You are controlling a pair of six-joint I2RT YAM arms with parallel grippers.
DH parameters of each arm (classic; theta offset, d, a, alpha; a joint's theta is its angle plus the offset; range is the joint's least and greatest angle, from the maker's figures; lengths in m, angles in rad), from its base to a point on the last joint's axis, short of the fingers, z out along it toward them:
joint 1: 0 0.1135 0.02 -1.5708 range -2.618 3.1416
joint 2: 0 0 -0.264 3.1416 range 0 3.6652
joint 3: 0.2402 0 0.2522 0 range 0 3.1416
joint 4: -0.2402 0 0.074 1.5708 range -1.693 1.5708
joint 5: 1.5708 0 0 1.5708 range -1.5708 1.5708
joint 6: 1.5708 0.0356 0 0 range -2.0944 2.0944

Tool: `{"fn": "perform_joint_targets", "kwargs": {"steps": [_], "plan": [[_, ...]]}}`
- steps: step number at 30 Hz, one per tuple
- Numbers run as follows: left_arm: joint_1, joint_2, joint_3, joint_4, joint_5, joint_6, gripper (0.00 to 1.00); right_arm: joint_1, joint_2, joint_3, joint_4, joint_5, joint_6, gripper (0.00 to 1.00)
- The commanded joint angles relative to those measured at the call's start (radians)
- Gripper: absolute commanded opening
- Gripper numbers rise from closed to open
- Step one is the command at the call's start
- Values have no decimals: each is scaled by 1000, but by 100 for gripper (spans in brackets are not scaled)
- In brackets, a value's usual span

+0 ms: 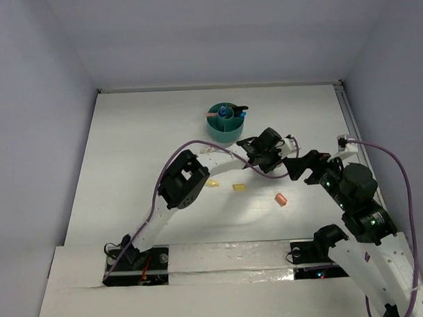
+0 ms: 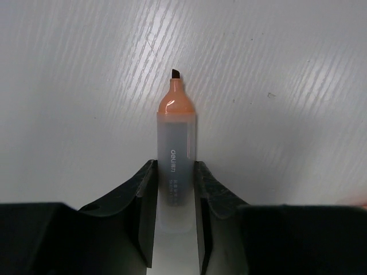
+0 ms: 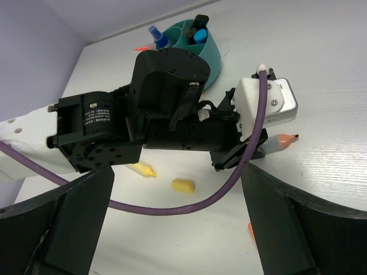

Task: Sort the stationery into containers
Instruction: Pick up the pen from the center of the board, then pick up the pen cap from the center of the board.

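Note:
The orange bit lies below the robot's right gripper and nearer the base on the table, so the right gripper will turn and go down onto it, back toward the base.
My left gripper is shut on an orange highlighter with a clear grey barrel and a bare dark tip, held low over the white table. The highlighter also shows in the right wrist view, sticking out of the left gripper. The teal cup stands behind it and holds blue, black and pink items. It also shows in the right wrist view. My right gripper is open and empty, just right of the left one. A yellow marker, a yellow bit and an orange bit lie loose.
The left arm's purple cable loops across between my right gripper's fingers. The left wrist's black body fills the space just ahead of the right gripper. Walls close off the table at the back and sides.

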Motion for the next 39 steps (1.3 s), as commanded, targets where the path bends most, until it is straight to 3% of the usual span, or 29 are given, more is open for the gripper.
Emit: {"fn": "perform_joint_targets", "kwargs": {"steps": [1,10,16,21,26,32,39], "plan": [[10,-40,-51,-22,-66,23,16,7,-5,8,30,0,5,97],[10,-239,-201,143,-155,-21,0,7,-17,34,1,21,-3,97],[20,-478,-342,294,-148,-142,0,7,-26,90,-40,11,-27,94],[20,-766,-555,428,-138,-304,0,7,30,101,-102,-18,-42,92],[29,-997,-823,509,-166,-427,0,7,127,74,-131,-224,-22,91],[29,-1281,-1118,601,-167,-567,0,7,296,52,-182,-333,-26,72],[29,-1568,-1312,592,-171,-609,0,7,499,178,-372,-183,-81,62]]}}
